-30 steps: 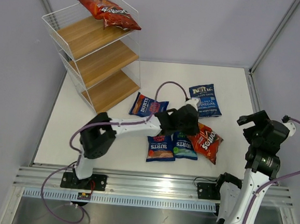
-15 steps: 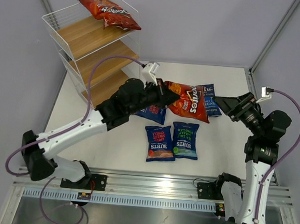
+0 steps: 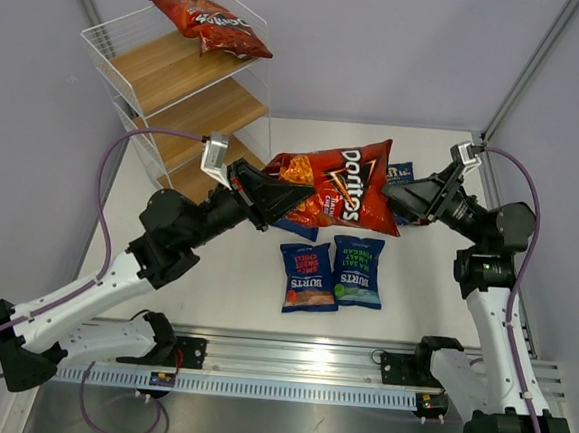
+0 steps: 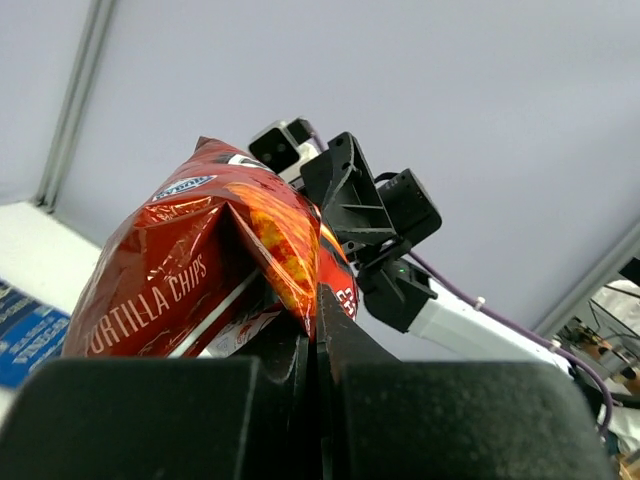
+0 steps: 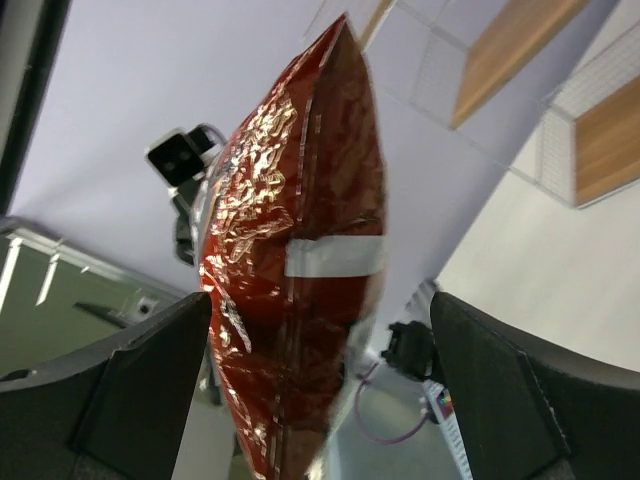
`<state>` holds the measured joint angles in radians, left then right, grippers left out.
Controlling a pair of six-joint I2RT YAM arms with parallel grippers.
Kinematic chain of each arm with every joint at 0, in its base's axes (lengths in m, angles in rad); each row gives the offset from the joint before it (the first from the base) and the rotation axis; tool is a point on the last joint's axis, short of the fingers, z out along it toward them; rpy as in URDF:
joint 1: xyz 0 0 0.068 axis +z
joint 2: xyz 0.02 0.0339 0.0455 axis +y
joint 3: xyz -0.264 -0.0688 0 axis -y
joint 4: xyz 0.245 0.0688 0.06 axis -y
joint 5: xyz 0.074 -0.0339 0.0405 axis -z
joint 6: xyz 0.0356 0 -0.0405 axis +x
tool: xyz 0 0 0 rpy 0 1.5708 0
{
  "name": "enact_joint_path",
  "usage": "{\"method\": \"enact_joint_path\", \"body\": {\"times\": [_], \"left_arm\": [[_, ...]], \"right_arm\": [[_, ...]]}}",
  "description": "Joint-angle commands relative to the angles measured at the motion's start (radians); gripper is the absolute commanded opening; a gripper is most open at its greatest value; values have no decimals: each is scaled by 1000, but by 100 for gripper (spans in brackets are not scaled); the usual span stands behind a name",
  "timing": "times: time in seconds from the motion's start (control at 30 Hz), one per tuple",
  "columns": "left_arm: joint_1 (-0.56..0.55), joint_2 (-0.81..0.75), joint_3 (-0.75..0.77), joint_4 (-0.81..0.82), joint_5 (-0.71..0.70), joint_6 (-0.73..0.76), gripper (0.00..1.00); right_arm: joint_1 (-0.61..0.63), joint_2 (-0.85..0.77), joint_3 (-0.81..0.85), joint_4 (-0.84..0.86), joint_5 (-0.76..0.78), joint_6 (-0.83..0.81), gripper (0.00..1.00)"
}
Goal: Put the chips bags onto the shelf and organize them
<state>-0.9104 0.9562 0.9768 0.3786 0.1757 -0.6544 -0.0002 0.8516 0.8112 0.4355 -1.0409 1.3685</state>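
Note:
The red Doritos bag's right end [image 3: 384,177] [image 5: 322,300] hangs just to my right gripper's left in the top view, so the spread fingers ease that way around it next.
My left gripper [image 3: 274,191] is shut on the left edge of a red Doritos bag [image 3: 337,185] and holds it in the air above the table's middle. The left wrist view shows the jaws [image 4: 316,325] pinching the bag's seam [image 4: 290,270]. My right gripper [image 3: 404,200] is open at the bag's right end. In the right wrist view the bag [image 5: 300,250] hangs between its spread fingers [image 5: 130,400]. A second Doritos bag [image 3: 212,22] lies on top of the shelf [image 3: 179,92]. Two Burts bags [image 3: 310,276] [image 3: 357,270] lie flat on the table.
A third Burts bag [image 3: 294,227] and the Kettle bag [image 3: 403,171] lie on the table, mostly hidden under the held bag. The shelf's two lower wooden boards are bare. White walls close in the table at the back and sides.
My left gripper lifted the Doritos bag off the table and carried it up and left. My right gripper swung in from the right to the bag's right end.

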Motion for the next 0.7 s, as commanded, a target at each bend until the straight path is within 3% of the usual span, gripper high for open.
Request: {"method": "enact_joint_path", "body": {"times": [0.0,0.07,0.17,0.37,0.4,0.53,0.67], "left_arm": [[-1,16,-16,241,97,27,0],[-1,33,-18,278,146,22,0],[-1,62,-21,327,189,15,0],[-1,92,8,329,300,47,0],[-1,89,10,326,310,52,0],[-1,56,-12,298,332,87,0],[-1,24,-12,225,343,125,0]], "right_arm": [[66,6,13,247,-5,214,99],[120,18,13,368,-4,265,99],[181,17,31,407,10,297,99],[204,-60,89,113,30,112,97],[204,-68,97,77,35,72,93],[206,-95,91,-24,73,21,57],[204,-117,92,-70,123,-29,48]]}}
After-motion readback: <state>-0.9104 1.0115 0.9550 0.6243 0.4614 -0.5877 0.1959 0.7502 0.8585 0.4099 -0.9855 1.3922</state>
